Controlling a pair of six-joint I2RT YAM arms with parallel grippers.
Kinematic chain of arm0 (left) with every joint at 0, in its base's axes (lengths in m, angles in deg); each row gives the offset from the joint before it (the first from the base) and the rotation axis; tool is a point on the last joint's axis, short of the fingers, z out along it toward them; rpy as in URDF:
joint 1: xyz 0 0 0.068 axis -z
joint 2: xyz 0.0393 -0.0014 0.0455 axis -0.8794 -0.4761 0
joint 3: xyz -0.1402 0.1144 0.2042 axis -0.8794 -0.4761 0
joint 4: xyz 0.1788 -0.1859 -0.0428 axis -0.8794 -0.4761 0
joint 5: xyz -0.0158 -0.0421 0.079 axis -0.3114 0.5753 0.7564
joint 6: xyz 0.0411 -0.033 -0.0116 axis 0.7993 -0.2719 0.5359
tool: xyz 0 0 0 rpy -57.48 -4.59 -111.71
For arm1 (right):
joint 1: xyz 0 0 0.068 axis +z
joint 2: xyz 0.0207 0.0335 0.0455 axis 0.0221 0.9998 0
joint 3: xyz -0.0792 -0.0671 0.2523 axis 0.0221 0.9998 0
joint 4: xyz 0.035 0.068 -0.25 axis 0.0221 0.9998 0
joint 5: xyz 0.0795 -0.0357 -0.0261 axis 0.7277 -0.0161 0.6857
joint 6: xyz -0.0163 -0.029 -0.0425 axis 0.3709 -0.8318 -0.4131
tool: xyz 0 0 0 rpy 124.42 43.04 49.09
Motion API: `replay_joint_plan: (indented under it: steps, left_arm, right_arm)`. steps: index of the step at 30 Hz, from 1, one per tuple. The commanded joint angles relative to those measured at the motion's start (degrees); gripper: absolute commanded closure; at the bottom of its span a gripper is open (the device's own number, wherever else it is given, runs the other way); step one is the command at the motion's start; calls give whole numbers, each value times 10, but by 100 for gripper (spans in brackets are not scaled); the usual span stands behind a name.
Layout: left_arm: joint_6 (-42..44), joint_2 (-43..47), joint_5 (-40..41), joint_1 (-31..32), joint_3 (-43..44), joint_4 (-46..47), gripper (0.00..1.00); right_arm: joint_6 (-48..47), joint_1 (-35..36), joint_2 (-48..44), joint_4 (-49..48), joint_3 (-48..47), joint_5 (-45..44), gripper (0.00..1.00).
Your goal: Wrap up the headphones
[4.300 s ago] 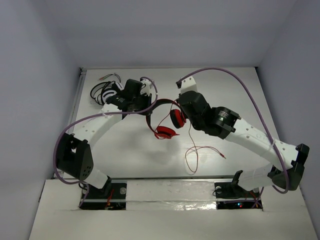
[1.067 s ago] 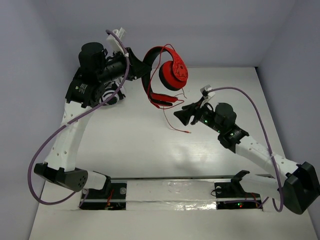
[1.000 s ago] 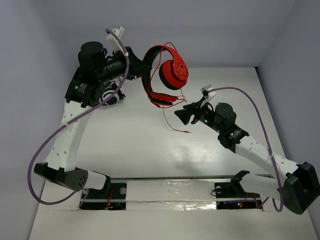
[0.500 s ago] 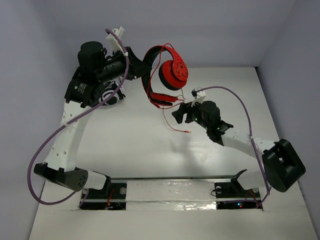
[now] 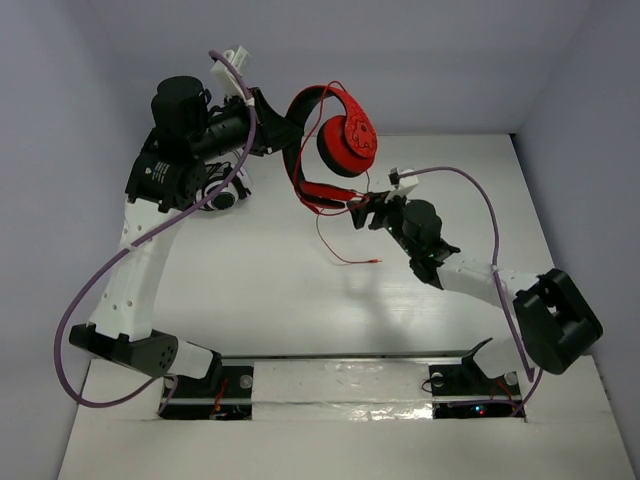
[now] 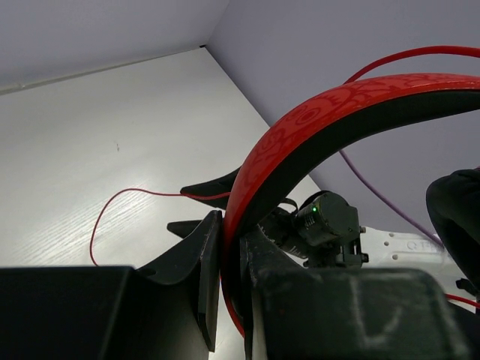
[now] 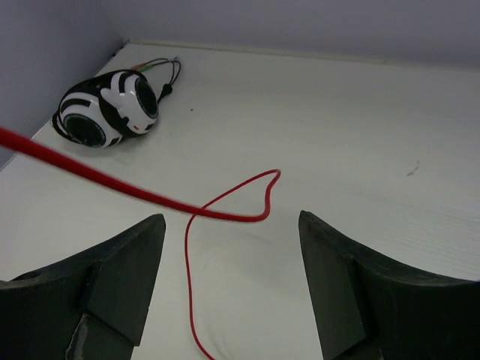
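Observation:
The red cable's bend (image 7: 261,217) hangs just ahead of the open fingers of my right gripper and already crosses between them, so I will move the gripper gently toward it and close.
The red headphones (image 5: 345,143) hang in the air above the table's back middle. My left gripper (image 5: 283,128) is shut on their black-lined headband (image 6: 300,127), which runs between its two fingers (image 6: 210,262). One earcup faces up and the other (image 5: 325,196) hangs flat below it. The thin red cable (image 5: 335,250) dangles to the table and ends near the centre. My right gripper (image 5: 362,212) is open just right of the lower earcup. In the right wrist view the cable (image 7: 225,216) crosses in front of the open right gripper (image 7: 230,219), ungripped.
A black-and-white speaker lies at the table's back left, partly behind my left arm. The side walls stand close to the table on both sides. My right arm (image 6: 326,221) shows under the headband in the left wrist view.
The headphones have gone from table height to held aloft. In the last second my right gripper moved left and down; the left arm barely shifted.

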Motion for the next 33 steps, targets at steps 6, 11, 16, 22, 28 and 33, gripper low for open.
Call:
replay_joint_plan:
  steps: [6,11,16,22,28,33]
  left_arm:
    - [-26,16,-23,-5,29,29,100]
    - [-24,14,-22,-5,47,14,100]
    - [-30,14,-4,-5,65,14,100]
    - [-55,6,46,-5,36,64,100]
    - [-110,0,69,-5,-15,146,100]
    - [-140,-10,119,-5,-55,200,100]
  right_arm:
    - [14,4,49,-219,1,-30,26]
    - [26,4,86,-259,-15,-24,32]
    - [54,4,107,-284,-6,2,72]
    - [91,4,74,-245,39,84,100]
    - [105,25,38,-175,49,125,100]
    - [117,59,-3,-106,54,136,100]
